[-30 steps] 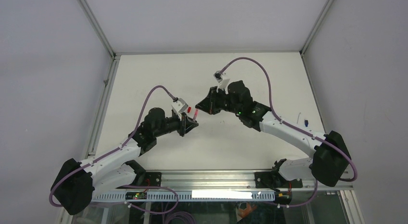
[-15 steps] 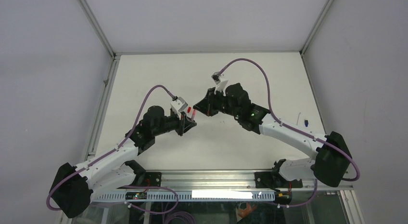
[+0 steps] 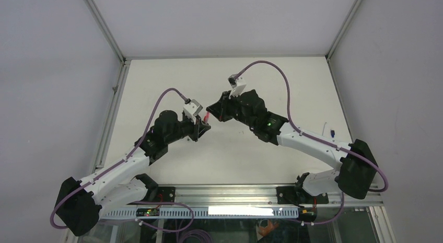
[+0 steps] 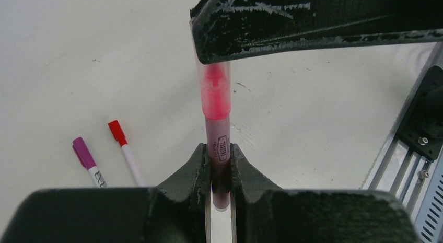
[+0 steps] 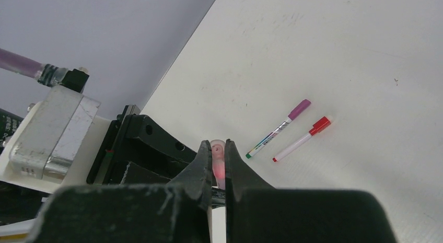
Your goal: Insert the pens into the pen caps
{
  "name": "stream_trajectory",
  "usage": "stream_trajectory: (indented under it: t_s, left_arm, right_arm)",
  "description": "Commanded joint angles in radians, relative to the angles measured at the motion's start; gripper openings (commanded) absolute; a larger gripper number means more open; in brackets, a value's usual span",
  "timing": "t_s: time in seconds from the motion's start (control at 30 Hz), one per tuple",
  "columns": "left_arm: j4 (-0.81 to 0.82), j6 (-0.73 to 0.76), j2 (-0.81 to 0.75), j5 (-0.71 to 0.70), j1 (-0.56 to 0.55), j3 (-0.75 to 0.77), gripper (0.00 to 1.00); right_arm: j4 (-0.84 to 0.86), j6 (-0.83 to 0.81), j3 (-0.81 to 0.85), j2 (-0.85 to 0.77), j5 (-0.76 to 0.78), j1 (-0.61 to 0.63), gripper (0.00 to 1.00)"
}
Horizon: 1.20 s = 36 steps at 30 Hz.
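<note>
The cap and the pen's body are in line, so the robot's right gripper needs to move back toward the left gripper next, pushing the pink cap over the pen's tip, and then release it.
My left gripper (image 4: 220,149) is shut on the barrel of a pink pen (image 4: 219,143), which sticks up towards the camera. A translucent pink pen cap (image 4: 214,89) sits over the pen's tip. My right gripper (image 5: 219,147) is shut on that cap (image 5: 218,164). In the top view the two grippers meet above mid-table, left (image 3: 202,126) and right (image 3: 213,110), with the pen (image 3: 207,116) between them. A purple-capped pen (image 5: 279,127) and a red-capped pen (image 5: 302,140) lie side by side on the table below.
The same two capped pens show in the left wrist view, purple (image 4: 86,158) and red (image 4: 124,149). A blue-tipped pen (image 3: 332,132) lies near the table's right edge. The aluminium frame rail (image 4: 418,143) runs along the near edge.
Both arms have shifted slightly left and away from their bases. The grippers have stayed shut, and the cap still sits over the pen tip.
</note>
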Motion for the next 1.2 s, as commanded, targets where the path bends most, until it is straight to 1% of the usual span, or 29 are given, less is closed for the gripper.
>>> stream_trajectory:
  t_s: [0.0,0.37,0.57,0.73,0.93,1.17]
  left_arm:
    - [0.396,0.049,-0.069,0.011,-0.004,0.164,0.0]
    - [0.43,0.049,-0.093,-0.005,-0.004,0.163,0.0]
    - [0.437,0.046,-0.133,-0.069,-0.004,0.151,0.0]
    - [0.444,0.051,-0.145,-0.063,-0.004,0.141,0.0]
    - [0.477,0.055,-0.158,-0.073,-0.004,0.124,0.0]
    - [0.574,0.055,-0.176,-0.099,-0.004,0.075,0.0]
  right_arm:
    - [-0.287,0.017,-0.048,0.114,-0.1,0.085,0.0]
    - [-0.304,0.044,-0.052,0.213,-0.095,0.124,0.0]
    - [-0.33,0.063,-0.045,0.239,-0.076,0.137,0.0]
    - [-0.331,0.059,-0.038,0.251,-0.087,0.14,0.0]
    - [-0.333,0.057,-0.033,0.271,-0.109,0.145,0.0]
    - [-0.344,0.063,-0.027,0.29,-0.117,0.149,0.0]
